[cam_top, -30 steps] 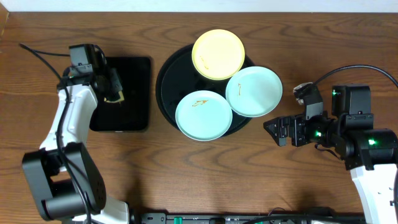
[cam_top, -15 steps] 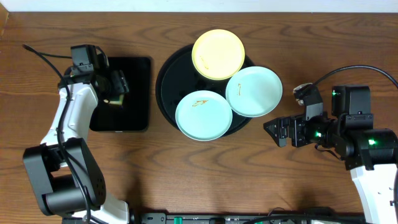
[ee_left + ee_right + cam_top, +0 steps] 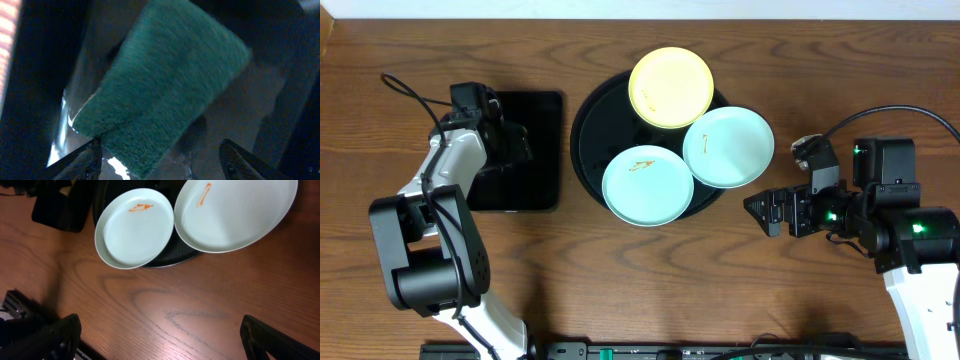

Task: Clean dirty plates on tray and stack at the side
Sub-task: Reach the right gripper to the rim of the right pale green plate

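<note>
The front blue-green plate's facing rim (image 3: 644, 223) (image 3: 116, 265) juts past the round tray, so my right gripper moves down and to the left in the overhead view onto that rim next.
Three plates lie on the round black tray (image 3: 582, 132): a pale yellow plate (image 3: 670, 87) at the back and two pale blue-green plates (image 3: 728, 147) (image 3: 648, 185), each with an orange smear. The right wrist view shows the two blue-green plates (image 3: 134, 227) (image 3: 235, 212). My left gripper (image 3: 513, 146) hangs over a rectangular black tray (image 3: 535, 185), jaws open, with a green sponge (image 3: 160, 90) lying just ahead of and partly between its fingers (image 3: 82, 160). My right gripper (image 3: 760, 211) stands open over bare wood, right of the round tray, holding nothing.
The rectangular black tray sits left of the round one, its wet glossy floor (image 3: 240, 105) showing under the sponge. Brown wooden table (image 3: 200, 310) lies in front of the plates. A cable (image 3: 405, 90) trails behind the left arm.
My left gripper has gone from shut to open over the rectangular tray, and its arm has shifted a little to the right. The right arm and the plates have not moved.
</note>
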